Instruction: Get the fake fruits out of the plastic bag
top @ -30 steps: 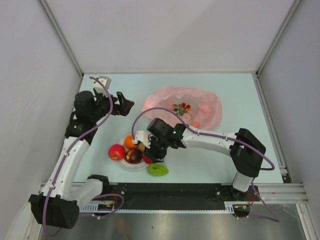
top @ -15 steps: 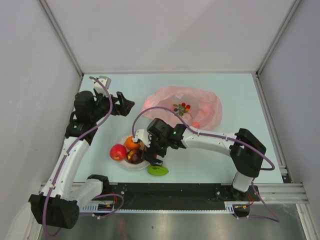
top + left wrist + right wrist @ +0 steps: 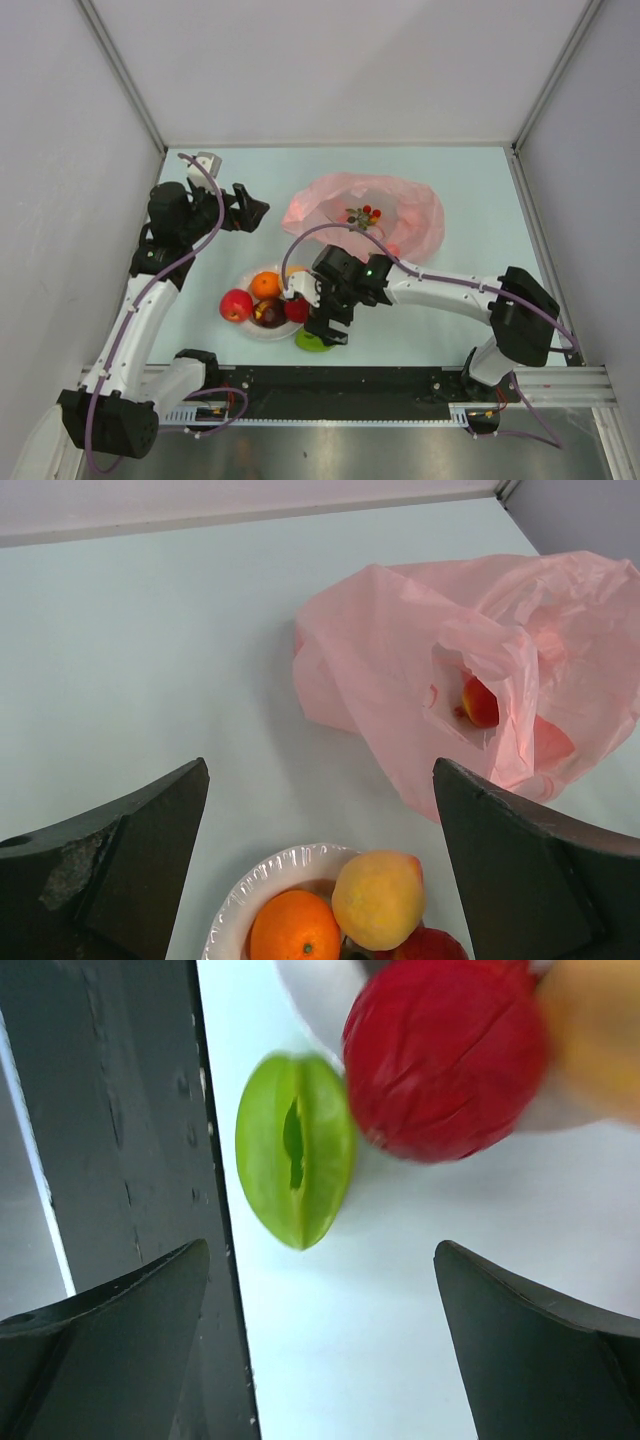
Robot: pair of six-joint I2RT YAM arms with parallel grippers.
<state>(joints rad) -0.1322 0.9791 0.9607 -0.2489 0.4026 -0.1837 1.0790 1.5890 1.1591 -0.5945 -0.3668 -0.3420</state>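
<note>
Next, my right gripper moves back and down over the green fruit's middle (image 3: 312, 342) (image 3: 297, 1150), since the green fruit lies below it, nearer the black base bar.
The pink plastic bag (image 3: 400, 222) lies at the back of the table, with red berries with green leaves (image 3: 365, 213) showing on it. The left wrist view shows a red-yellow fruit (image 3: 480, 702) inside the bag (image 3: 380, 650). A white plate (image 3: 247, 325) holds an orange ball (image 3: 265, 284), two red apples (image 3: 236, 304) (image 3: 297, 309), a dark purple fruit (image 3: 267, 314) and a yellow-orange one (image 3: 378, 898). My right gripper (image 3: 328, 328) is open and empty, just right of the plate, over a green fruit (image 3: 295, 1160). My left gripper (image 3: 255, 210) is open and empty, left of the bag.
The green fruit (image 3: 312, 343) lies on the table close to the near edge, beside the plate (image 3: 320, 990). The black base rail (image 3: 120, 1110) runs along that edge. Grey walls enclose the table on three sides.
My right gripper has let go of a red apple, which now rests on the plate's right side. The gripper has drawn back to the right and toward the near edge. The left arm has not moved.
</note>
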